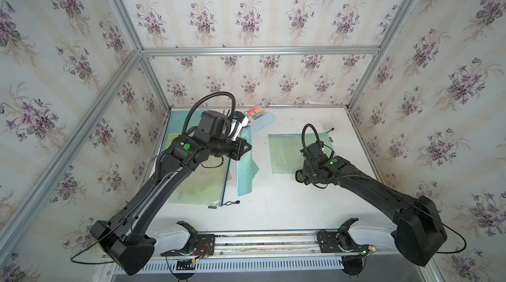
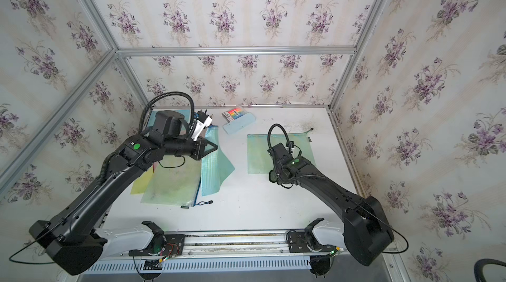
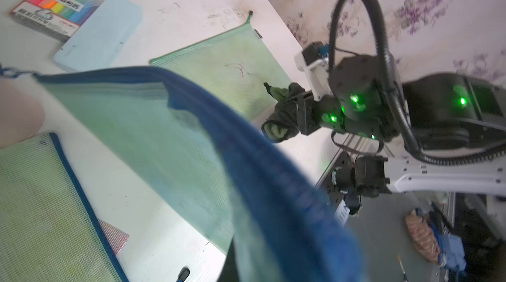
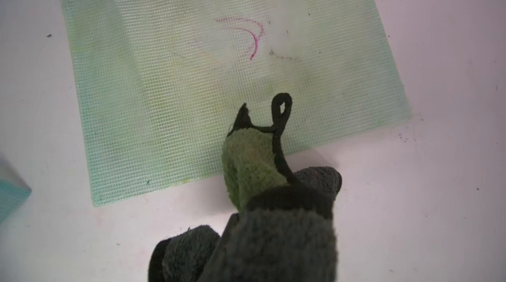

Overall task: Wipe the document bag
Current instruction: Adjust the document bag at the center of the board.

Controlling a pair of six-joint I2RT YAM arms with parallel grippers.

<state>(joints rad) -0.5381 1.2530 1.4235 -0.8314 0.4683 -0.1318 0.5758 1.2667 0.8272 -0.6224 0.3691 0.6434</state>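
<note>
I should swing my left gripper toward the green document bag [image 4: 178,89], then move it back and down onto the bare near part of the tabletop to let go of the teal bag. That part of the tabletop is clear.
A green mesh document bag [image 4: 178,89] lies flat on the right of the white table [image 1: 287,206], also visible in both top views [image 1: 284,152] [image 2: 260,152]. It carries a curved pink pen mark [image 4: 253,37]. My right gripper [image 1: 304,173] is shut on a green and dark grey cloth [image 4: 252,168] at the bag's near edge; the cloth's tip overlaps that edge, and the cloth hides the fingers. My left gripper [image 1: 247,147] is shut on a teal mesh bag with a blue zip [image 3: 164,130], holding it tilted up off the table [image 2: 216,168].
A pale green bag with a blue zip [image 1: 200,184] lies under the left arm, on a yellow sheet [image 2: 141,182]. A box of highlighters [image 1: 253,113] and a light blue case [image 1: 262,123] sit at the back. Wallpapered walls close three sides.
</note>
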